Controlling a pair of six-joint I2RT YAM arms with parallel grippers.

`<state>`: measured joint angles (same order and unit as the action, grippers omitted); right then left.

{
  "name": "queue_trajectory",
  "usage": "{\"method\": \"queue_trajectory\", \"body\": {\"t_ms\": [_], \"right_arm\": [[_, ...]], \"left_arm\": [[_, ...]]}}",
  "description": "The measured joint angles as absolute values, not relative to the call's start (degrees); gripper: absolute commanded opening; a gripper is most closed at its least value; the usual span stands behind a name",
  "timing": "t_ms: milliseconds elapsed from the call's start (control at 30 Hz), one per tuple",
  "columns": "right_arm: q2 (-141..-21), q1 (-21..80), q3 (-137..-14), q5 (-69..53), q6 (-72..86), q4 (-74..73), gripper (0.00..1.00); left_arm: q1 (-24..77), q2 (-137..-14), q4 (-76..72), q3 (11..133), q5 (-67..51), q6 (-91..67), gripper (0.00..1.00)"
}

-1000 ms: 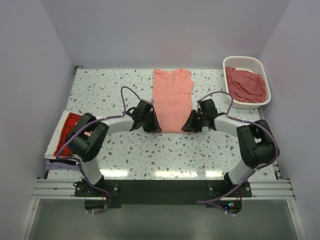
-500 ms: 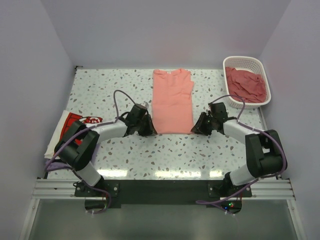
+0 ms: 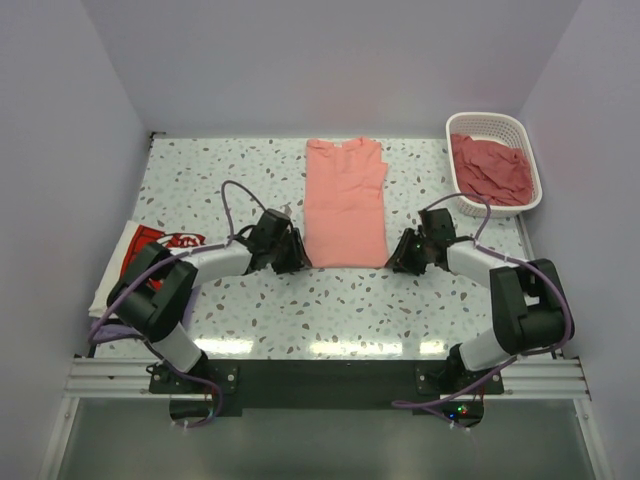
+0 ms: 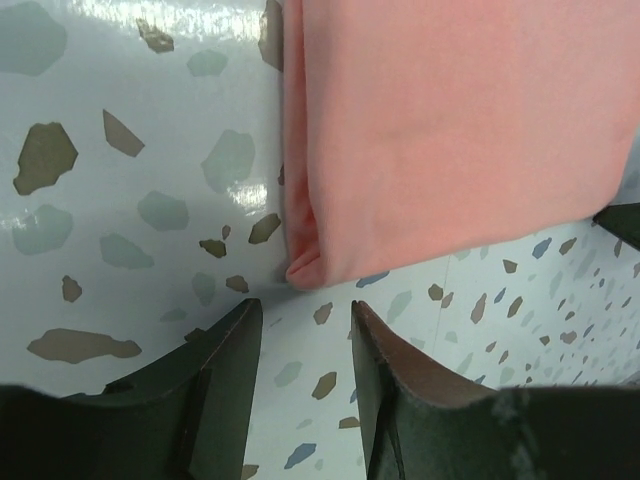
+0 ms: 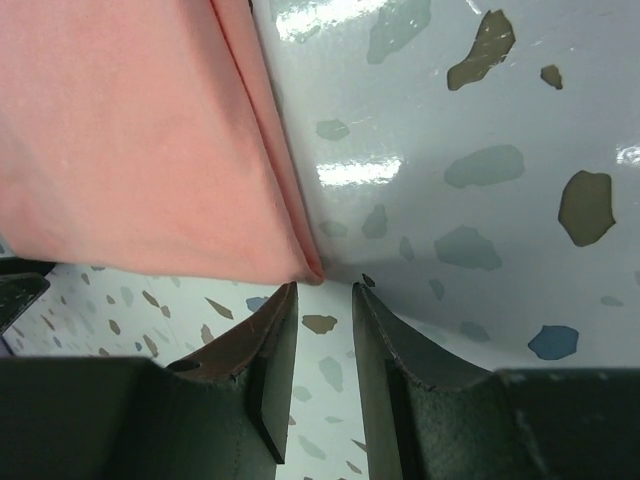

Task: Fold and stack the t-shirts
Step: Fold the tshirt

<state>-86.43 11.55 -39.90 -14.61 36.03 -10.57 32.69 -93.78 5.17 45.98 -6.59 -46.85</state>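
Next, my left gripper will slide tips-first until its fingertips straddle the t-shirt's folded near corner (image 3: pixel 310 265) (image 4: pixel 307 272) just beyond the tips, since the fingertips still span only bare table.
A salmon-pink t-shirt (image 3: pixel 345 203), folded into a long strip, lies flat in the middle of the table. My left gripper (image 3: pixel 297 259) sits low at its near left corner and my right gripper (image 3: pixel 394 260) at its near right corner. In the left wrist view the jaws (image 4: pixel 305 312) stand open over bare table, with the shirt's folded corner (image 4: pixel 306 270) just beyond the tips. In the right wrist view the gripper (image 5: pixel 324 292) is open by a narrow gap, and the shirt corner (image 5: pixel 308 262) lies just ahead of the left fingertip. Neither holds anything.
A white slatted basket (image 3: pixel 484 123) at the back right holds several darker pink tees (image 3: pixel 492 170). At the left edge a white tee with red-and-black print (image 3: pixel 142 262) lies on a pale purple one (image 3: pixel 115 327). Walls close in both sides and the back.
Both grippers have let go of the shirt's near hem and drawn back off its corners. The left jaws have opened wider. The shirt lies flat.
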Motion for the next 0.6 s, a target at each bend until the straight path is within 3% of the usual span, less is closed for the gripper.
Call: {"method": "queue_trajectory", "body": {"t_ms": [433,600], "right_arm": [[-87.2,11.6,-37.6,-15.8,38.7,-3.5,0.33],[-88.4,11.6,-37.0,-17.0,40.3,0.0,0.28]], "left_arm": [[32.6,-96.0,-2.2,44.8,-6.5,-49.6,0.32],[32.6,-96.5,-5.1,43.7,-6.4,-51.3,0.2]]}}
